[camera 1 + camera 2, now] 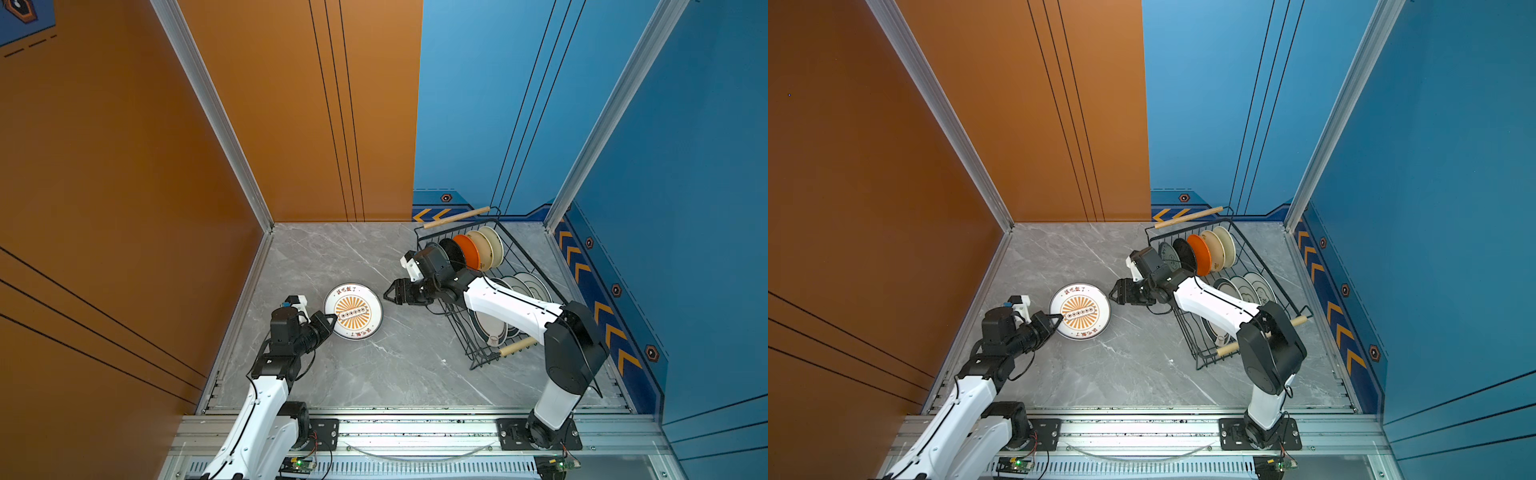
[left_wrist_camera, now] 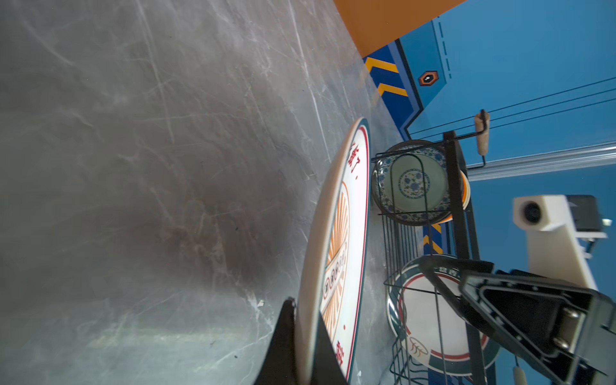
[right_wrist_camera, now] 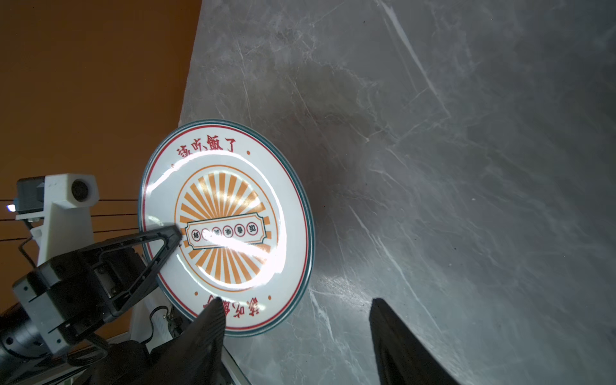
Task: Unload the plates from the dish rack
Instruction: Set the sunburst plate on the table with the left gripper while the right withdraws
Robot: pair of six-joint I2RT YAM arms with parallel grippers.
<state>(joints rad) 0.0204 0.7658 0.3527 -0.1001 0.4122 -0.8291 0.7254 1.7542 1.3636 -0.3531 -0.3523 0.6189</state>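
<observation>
The grey tabletop [image 2: 211,253] beneath the tilted plate is bare, so the robot's left gripper will come down, ease toward the orange wall and release the plate's rim there.
A large white plate [image 1: 353,311] [image 1: 1079,311] with an orange sunburst and a dark rim hangs tilted just over the grey table, left of centre. My left gripper [image 1: 332,318] [image 1: 1059,318] [image 2: 305,313] is shut on its near-left rim, one finger above and one below. My right gripper [image 1: 387,293] [image 1: 1112,293] [image 3: 296,303] stands open just right of that plate [image 3: 226,226], nothing between its fingers. The black wire dish rack [image 1: 457,332] [image 1: 1187,336] stands at the right, holding upright small plates such as the orange one [image 1: 467,249] and larger white ones [image 1: 528,286].
The rack's wooden handles [image 1: 455,217] [image 1: 517,345] stick out at both ends. The right arm's white link [image 1: 507,307] crosses over the rack's near part. A teal-patterned plate [image 2: 413,183] faces the rack's left side, in the back row. Orange wall on the left, blue wall on the right.
</observation>
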